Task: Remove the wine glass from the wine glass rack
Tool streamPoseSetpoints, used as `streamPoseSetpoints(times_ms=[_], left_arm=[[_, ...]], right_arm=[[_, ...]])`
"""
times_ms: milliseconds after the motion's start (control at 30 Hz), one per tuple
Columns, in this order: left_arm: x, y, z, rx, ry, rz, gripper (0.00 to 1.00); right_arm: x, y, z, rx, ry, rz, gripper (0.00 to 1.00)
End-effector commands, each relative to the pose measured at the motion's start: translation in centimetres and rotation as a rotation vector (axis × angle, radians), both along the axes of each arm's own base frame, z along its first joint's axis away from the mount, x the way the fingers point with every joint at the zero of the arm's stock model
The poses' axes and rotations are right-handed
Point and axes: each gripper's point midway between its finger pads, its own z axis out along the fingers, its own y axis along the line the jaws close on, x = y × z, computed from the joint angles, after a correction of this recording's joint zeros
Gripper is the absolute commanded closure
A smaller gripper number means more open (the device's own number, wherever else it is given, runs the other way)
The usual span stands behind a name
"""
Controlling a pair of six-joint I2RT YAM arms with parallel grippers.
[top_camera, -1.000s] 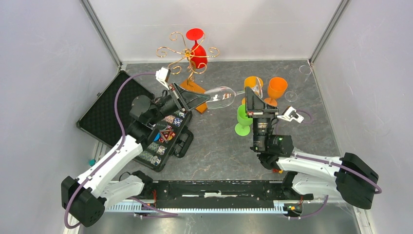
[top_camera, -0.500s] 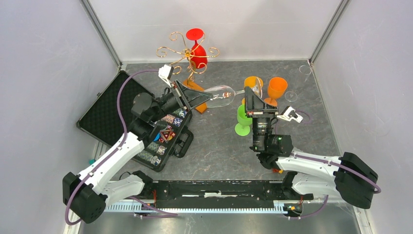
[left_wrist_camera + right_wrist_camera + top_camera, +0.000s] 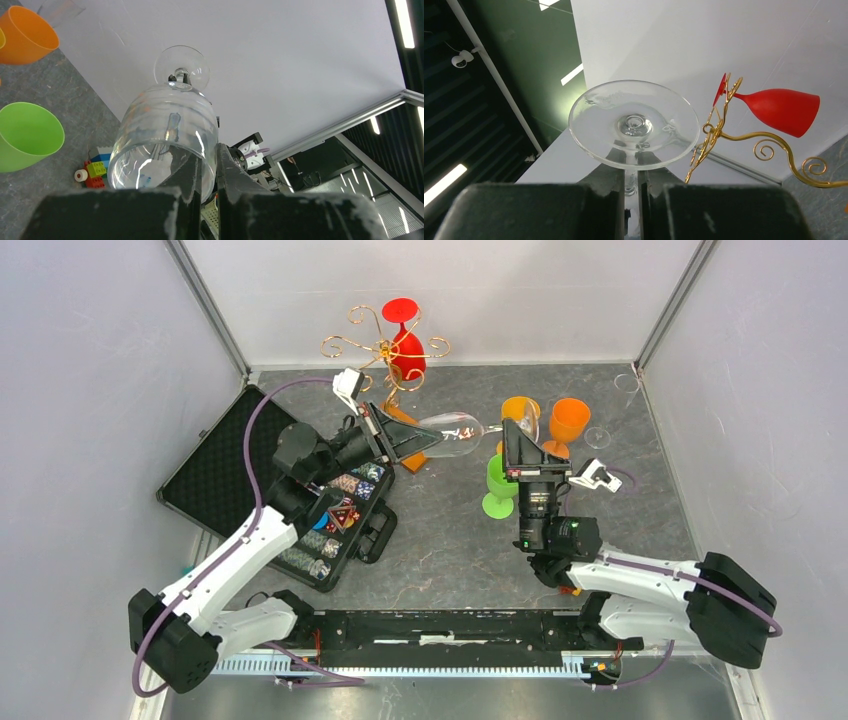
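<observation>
My left gripper swings over bare tabletop (image 3: 508, 537) beside the green cup next, tilts downward and lowers to release the glass, because the glass's foot points sideways.
A clear wine glass (image 3: 452, 433) lies on its side in the air between both grippers, off the rack. My left gripper (image 3: 412, 441) is shut on its bowl rim, one finger inside and one outside; the left wrist view shows the bowl (image 3: 165, 135) in the gripper (image 3: 209, 165). My right gripper (image 3: 512, 430) is shut on the stem just behind the foot (image 3: 634, 125), as the right wrist view (image 3: 631, 175) shows. The gold wire wine glass rack (image 3: 378, 350) stands at the back on its wooden base (image 3: 404, 422). A red wine glass (image 3: 406, 345) still hangs on it.
An open black case of poker chips (image 3: 300, 510) lies at the left under my left arm. Two orange cups (image 3: 570, 420) and a green cup (image 3: 498, 485) stand by my right gripper. A clear glass (image 3: 598, 437) stands at the right. Toy bricks (image 3: 95, 167) lie on the table.
My left gripper has moved slightly toward the back with the glass bowl, tilting the glass a little. The right arm has not moved.
</observation>
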Motion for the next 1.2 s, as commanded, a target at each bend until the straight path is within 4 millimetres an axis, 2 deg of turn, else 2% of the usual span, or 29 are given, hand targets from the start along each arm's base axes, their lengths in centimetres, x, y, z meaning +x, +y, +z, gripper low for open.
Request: streamPoseSetpoints(times_ms=[0, 67, 100, 167, 233, 333, 433, 500, 567, 667, 800, 867, 900, 1067, 1167], left_arm=[[0.0, 0.6, 2.6, 0.026, -0.133, 0.065, 0.98], [0.2, 0.9, 2.8, 0.052, -0.155, 0.095, 0.98], [0.2, 1.0, 3.0, 0.064, -0.176, 0.105, 0.98], [0.3, 1.1, 3.4, 0.093, -0.204, 0.117, 0.98], [0.4, 1.1, 3.8, 0.119, -0.231, 0.125, 0.98], [0.7, 1.1, 4.8, 0.162, -0.274, 0.140, 0.98], [0.9, 0.8, 5.5, 0.205, -0.302, 0.130, 0.98], [1.0, 0.2, 5.8, 0.234, -0.323, 0.104, 0.98], [1.1, -0.7, 5.7, 0.272, -0.329, 0.080, 0.98], [1.2, -2.7, 5.4, 0.323, -0.345, 0.053, 0.98], [1.8, -5.9, 4.8, 0.411, -0.370, 0.048, 0.98], [2.0, -7.9, 4.1, 0.467, -0.386, 0.037, 0.98], [2.2, -8.9, 3.0, 0.514, -0.378, 0.029, 0.98], [1.8, -13.7, -0.3, 0.681, -0.405, -0.029, 0.98], [2.0, -16.3, -3.1, 0.784, -0.408, -0.054, 0.98]], right_arm=[[-2.1, -2.0, 2.3, 0.072, -0.108, 0.002, 0.79], [-2.3, -2.3, 2.3, 0.050, -0.115, -0.010, 0.63], [-2.4, -2.5, 2.3, 0.043, -0.118, -0.014, 0.52], [-2.6, -2.7, 2.2, 0.030, -0.123, -0.019, 0.40], [-3.0, -2.8, 2.1, 0.012, -0.134, -0.014, 0.30], [-3.6, -2.7, 1.7, -0.027, -0.149, 0.005, 0.22], [-4.3, -2.5, 1.1, -0.113, -0.150, 0.030, 0.19], [-4.6, -2.1, 0.6, -0.246, -0.140, 0.025, 0.19], [-4.5, -1.8, -0.2, -0.430, -0.104, 0.003, 0.19], [-4.1, -2.7, -1.5, -0.751, -0.020, -0.067, 0.20], [-3.7, -7.2, -2.5, -1.038, 0.155, -0.216, 0.23], [-3.8, -9.5, -2.7, -1.124, 0.220, -0.276, 0.24], [-4.0, -10.5, -3.0, -1.160, 0.257, -0.298, 0.25], [-5.3, -15.6, -3.0, -1.194, 0.381, -0.405, 0.32], [-6.2, -18.5, -3.1, -1.166, 0.450, -0.464, 0.38]])
